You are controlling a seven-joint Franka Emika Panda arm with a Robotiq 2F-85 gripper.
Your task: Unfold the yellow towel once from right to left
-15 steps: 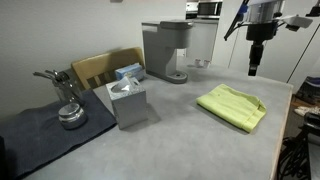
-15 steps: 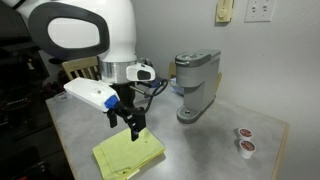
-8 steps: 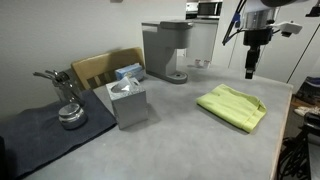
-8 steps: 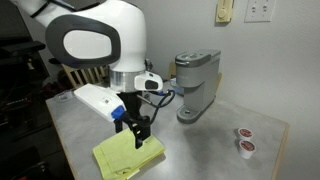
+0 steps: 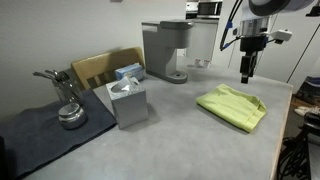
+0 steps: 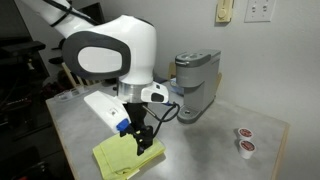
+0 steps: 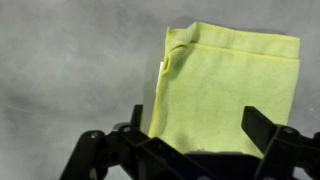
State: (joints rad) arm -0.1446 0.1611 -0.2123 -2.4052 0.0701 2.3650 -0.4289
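Observation:
The towel's edge is nearer one finger. I should next move my gripper down and left in the wrist view onto the towel's edge near its rumpled corner (image 5: 248, 95) (image 7: 164, 76).
The yellow towel (image 5: 233, 106) lies folded on the grey table, a lime-yellow rectangle; it also shows in the other exterior view (image 6: 127, 161) and covers much of the right half of the wrist view (image 7: 225, 85). My gripper (image 5: 246, 76) hangs above the towel's far edge with its fingers pointing down. In an exterior view it (image 6: 143, 146) is low over the towel's corner. In the wrist view the two fingers (image 7: 200, 130) are spread wide apart over the cloth with nothing between them. The towel's folded layers show along its top edge there.
A grey coffee machine (image 5: 166, 50) stands at the back, also seen in the other exterior view (image 6: 196, 84). A silver-grey tissue box (image 5: 127, 100) and a dark grey mat (image 5: 40, 135) with a metal tool (image 5: 68, 112) lie to one side. Two small pods (image 6: 243, 140) sit near the table edge.
The gripper has come down and moved closer over the towel across the frames. The towel has not moved.

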